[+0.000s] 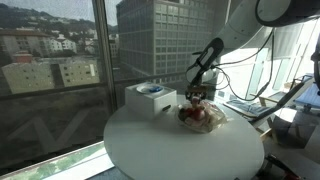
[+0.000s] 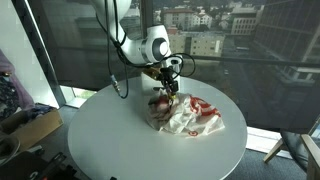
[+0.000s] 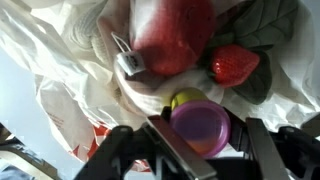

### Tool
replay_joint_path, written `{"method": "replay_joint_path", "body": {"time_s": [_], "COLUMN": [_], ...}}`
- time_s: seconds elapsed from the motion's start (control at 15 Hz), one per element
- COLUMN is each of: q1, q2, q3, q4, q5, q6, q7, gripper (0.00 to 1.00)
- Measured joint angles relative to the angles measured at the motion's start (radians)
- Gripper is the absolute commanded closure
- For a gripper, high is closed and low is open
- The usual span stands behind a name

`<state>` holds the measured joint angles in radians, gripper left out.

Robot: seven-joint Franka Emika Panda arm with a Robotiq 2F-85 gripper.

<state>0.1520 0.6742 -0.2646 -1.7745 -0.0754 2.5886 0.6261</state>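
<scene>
The small purple cup comes free next, as my gripper stays over the bag's opening (image 1: 198, 110) (image 3: 192, 99) and spreads its fingers to release it.
My gripper (image 3: 200, 150) is shut on a small purple cup (image 3: 200, 126) with a yellow-green rim. It hangs just above a crumpled white plastic bag with red print (image 2: 187, 117), which lies on the round white table (image 2: 110, 140). In the wrist view the bag's mouth shows a large red round item (image 3: 175, 38), a strawberry (image 3: 235, 64) and a dark green leaf shape (image 3: 265, 25). In both exterior views the gripper (image 1: 199, 92) sits over the bag (image 1: 203, 118) near the table's middle.
A white box with a white dish holding something blue on top (image 1: 151, 97) stands at the table's edge by the window. Cables and a desk (image 1: 245, 103) lie beyond the table. A box of items (image 2: 25, 128) sits on the floor.
</scene>
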Motion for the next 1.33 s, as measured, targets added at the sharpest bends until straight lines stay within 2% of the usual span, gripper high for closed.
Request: {"method": "replay_joint_path", "body": {"time_s": [0.27,0.33,0.4,0.6,1.0,1.13,1.33], "q1": [0.002,0.004,0.006,0.015,0.030,0.030,0.030], "q2": [0.026,0.032,0.036,0.034,0.021,0.003,-0.023], "q3": [-0.001,-0.001,-0.003,-0.011,-0.055,-0.040,0.030], "q4": [-0.009,-0.009,-0.009,-0.008,-0.002,-0.003,-0.005], "q5": [0.000,0.000,-0.001,-0.001,-0.026,-0.025,-0.015], "q6": [0.000,0.000,0.000,0.002,0.029,0.032,0.032], "q7": [0.005,0.006,0.008,0.020,0.051,0.051,0.044], "gripper": [0.75,0.43,0.24,0.02,0.00,0.00,0.00]}}
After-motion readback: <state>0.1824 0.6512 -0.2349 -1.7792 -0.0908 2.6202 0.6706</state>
